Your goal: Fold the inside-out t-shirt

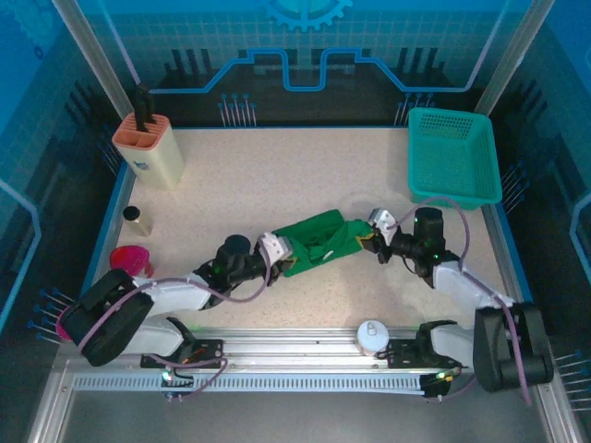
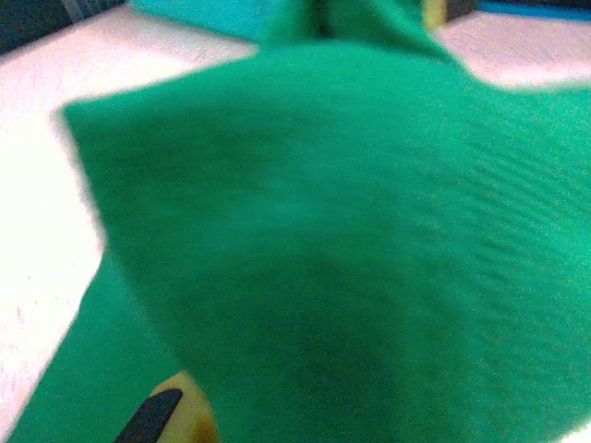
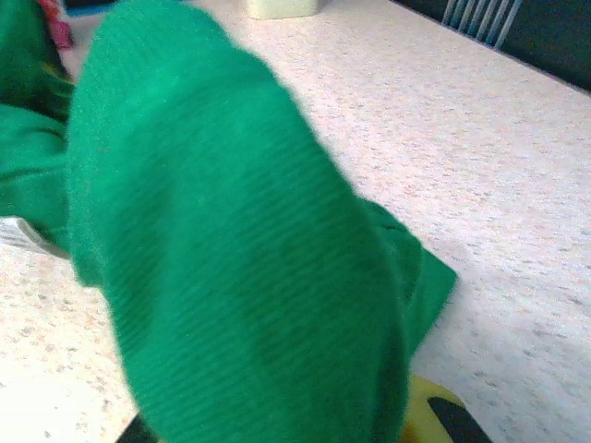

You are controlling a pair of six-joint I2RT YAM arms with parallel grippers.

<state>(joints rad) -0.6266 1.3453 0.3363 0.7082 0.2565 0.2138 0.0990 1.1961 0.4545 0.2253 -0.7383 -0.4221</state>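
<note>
My right gripper carries its end of the t-shirt outward next, lowers it to the table (image 1: pixel 342 205) (image 3: pixel 392 175) and releases it.
The inside-out t-shirt (image 1: pixel 321 242) is a plain green bundle, bunched into a short band in the middle of the table between my two grippers. My left gripper (image 1: pixel 283 251) is at its left end and my right gripper (image 1: pixel 371 236) at its right end, each shut on the cloth. In the left wrist view the t-shirt (image 2: pixel 351 231) drapes over the jaws, leaving one yellow fingertip (image 2: pixel 180 420) showing at the bottom. The right wrist view has the t-shirt (image 3: pixel 231 258) hanging in a thick fold over the jaws, with a yellow fingertip (image 3: pixel 432 413) below it.
A teal mesh basket (image 1: pixel 452 155) stands at the back right. A beige holder (image 1: pixel 148 149) with dark handles is at the back left, a small jar (image 1: pixel 137 220) and a pink object (image 1: pixel 131 260) along the left edge. A white round object (image 1: pixel 372 336) sits by the near rail.
</note>
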